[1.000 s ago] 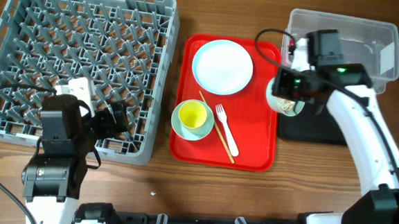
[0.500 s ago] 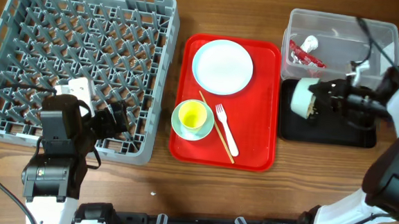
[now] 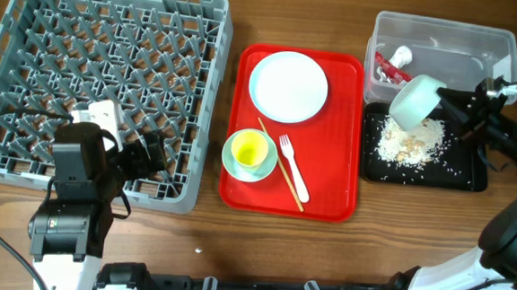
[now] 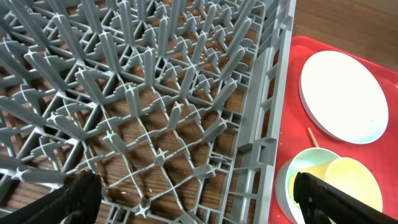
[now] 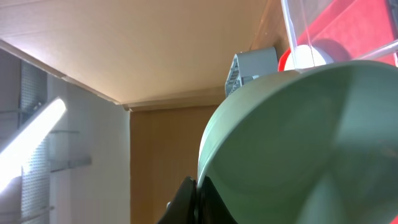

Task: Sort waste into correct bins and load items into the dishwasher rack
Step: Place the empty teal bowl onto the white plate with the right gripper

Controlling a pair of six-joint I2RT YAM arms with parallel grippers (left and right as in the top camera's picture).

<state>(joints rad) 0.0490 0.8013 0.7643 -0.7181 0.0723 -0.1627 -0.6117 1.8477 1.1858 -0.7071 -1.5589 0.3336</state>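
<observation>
My right gripper should next turn the bowl upright and lower it onto the pale-blue plate on the red tray, as the scraps are in the black tray.
My right gripper is shut on the rim of a pale mint bowl, held tipped over the black tray; the bowl fills the right wrist view. Whitish rice-like scraps lie piled in the black tray. The red foil wrapper lies in the clear tub. On the red serving tray sit the pale-blue plate, the yellow cup inside the second mint bowl, the white fork and the chopstick. My left gripper is open over the grey rack's near right corner.
The rack's right wall stands between my left gripper and the red tray. The plate and the cup in its bowl show in the left wrist view. Bare wooden table runs along the front.
My right arm has swung out to the right and tipped the mint bowl over the black tray; the rice scraps now lie in the tray. The left arm has not moved.
</observation>
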